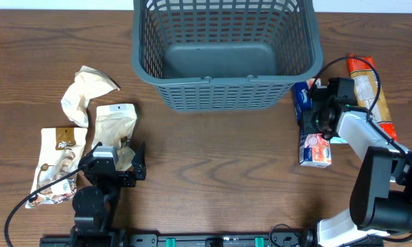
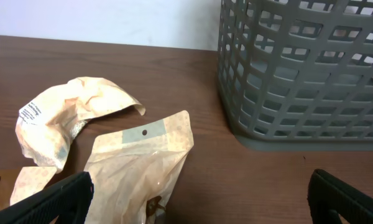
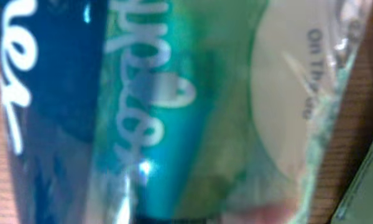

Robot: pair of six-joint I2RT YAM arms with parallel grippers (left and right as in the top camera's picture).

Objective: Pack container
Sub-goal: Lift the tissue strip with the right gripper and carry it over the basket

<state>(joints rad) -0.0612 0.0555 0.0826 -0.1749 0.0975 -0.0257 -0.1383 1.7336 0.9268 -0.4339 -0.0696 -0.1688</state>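
I need to raise my right gripper over the basket's rim, then lower it toward the bare bottom of the basket and release, because the basket's side stands high beside the packet.
The container [image 1: 220, 92], a large dark grey lattice basket, stands at the back centre with nothing inside; its wall [image 2: 304, 74] fills the right of the left wrist view. My right gripper [image 1: 314, 113] sits down on a blue and teal packet [image 1: 316, 147] of tissues just right of the basket. That packet [image 3: 174, 112] fills the right wrist view, blurred and very close, and hides the fingers. My left gripper [image 1: 118, 152] is open at the front left, its fingers [image 2: 56, 202] on either side of the lower end of a tan paper pouch [image 2: 143, 168].
A crumpled tan packet [image 1: 86, 92] lies behind the pouch [image 1: 115, 122]. A printed tan pouch [image 1: 55, 165] lies at the far left. An orange packet [image 1: 369, 89] lies right of the right gripper. Both arm bases stand at the front edge.
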